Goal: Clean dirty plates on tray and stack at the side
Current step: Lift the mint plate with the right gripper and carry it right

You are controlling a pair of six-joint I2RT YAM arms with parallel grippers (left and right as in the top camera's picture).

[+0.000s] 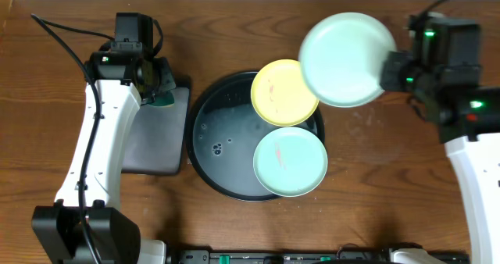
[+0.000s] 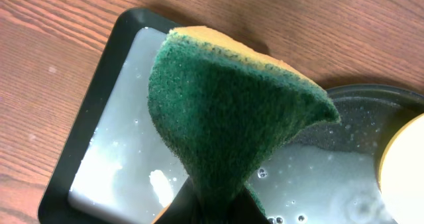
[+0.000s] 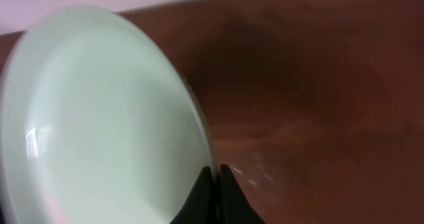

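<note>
The wooden table has an empty spot beside the round tray, so my right gripper needs to lower the second mint-green plate there next, away from the tray.
The round black tray (image 1: 226, 131) holds soapy water, a pale yellow plate (image 1: 283, 92) at its upper right and a mint-green plate (image 1: 290, 161) at its lower right. My right gripper (image 1: 388, 67) is shut on the rim of a second mint-green plate (image 1: 348, 58), held tilted in the air right of the tray; in the right wrist view the plate (image 3: 99, 124) fills the left and the jaws (image 3: 215, 174) pinch its edge. My left gripper (image 1: 160, 88) is shut on a green and yellow sponge (image 2: 232, 111), above the rectangular tray's right edge.
A smaller rectangular black tray (image 1: 156, 135) with soapy water (image 2: 126, 158) lies left of the round tray. The wooden table (image 1: 391, 186) extends right of the round tray. Cables run at the far left.
</note>
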